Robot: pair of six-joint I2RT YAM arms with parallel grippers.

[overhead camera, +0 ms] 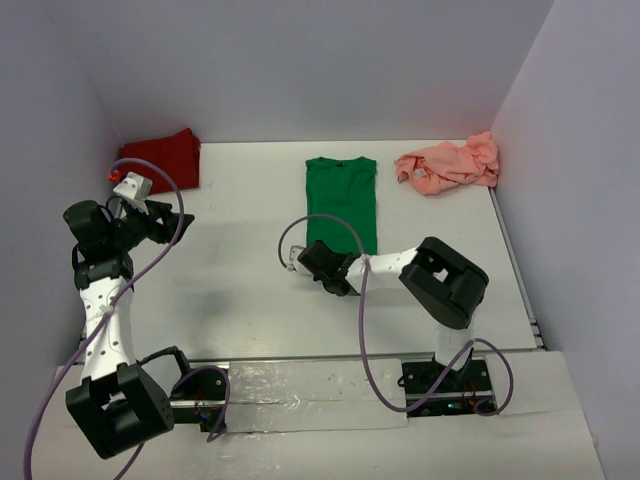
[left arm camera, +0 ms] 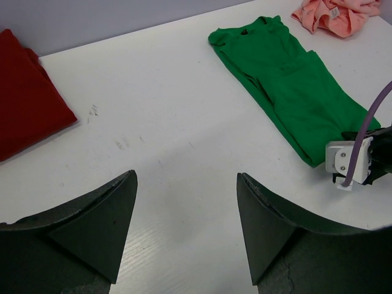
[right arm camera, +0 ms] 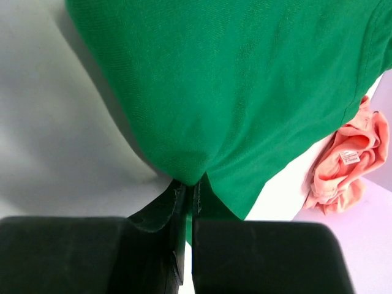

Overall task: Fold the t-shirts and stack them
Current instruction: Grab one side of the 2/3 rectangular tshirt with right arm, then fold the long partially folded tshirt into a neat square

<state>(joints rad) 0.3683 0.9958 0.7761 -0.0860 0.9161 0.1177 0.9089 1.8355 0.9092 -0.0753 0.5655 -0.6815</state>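
The shirt still lies long with the collar end (overhead camera: 341,167) outward, so my right gripper will next carry the folded near end up and outward and release it there.
The bright green t-shirt (overhead camera: 342,200) (left arm camera: 288,86) (right arm camera: 233,79) lies as a long narrow strip at the table's middle back, collar away from the arms. My right gripper (overhead camera: 311,256) (right arm camera: 192,187) is shut on its near hem, and the cloth bunches into the pinch. The dark red t-shirt (overhead camera: 165,160) (left arm camera: 24,98) lies folded in the back left corner. Crumpled at the back right is the salmon pink t-shirt (overhead camera: 450,165) (left arm camera: 334,13) (right arm camera: 346,165). My left gripper (overhead camera: 176,222) (left arm camera: 185,174) hangs open over bare table, between the red and green shirts, with nothing between its fingers.
Grey walls close in the white table (overhead camera: 240,290) at the back and on both sides. A purple cable (overhead camera: 362,320) loops from the right arm across the near table. The right arm's white wrist block (left arm camera: 346,160) sits at the green shirt's near end.
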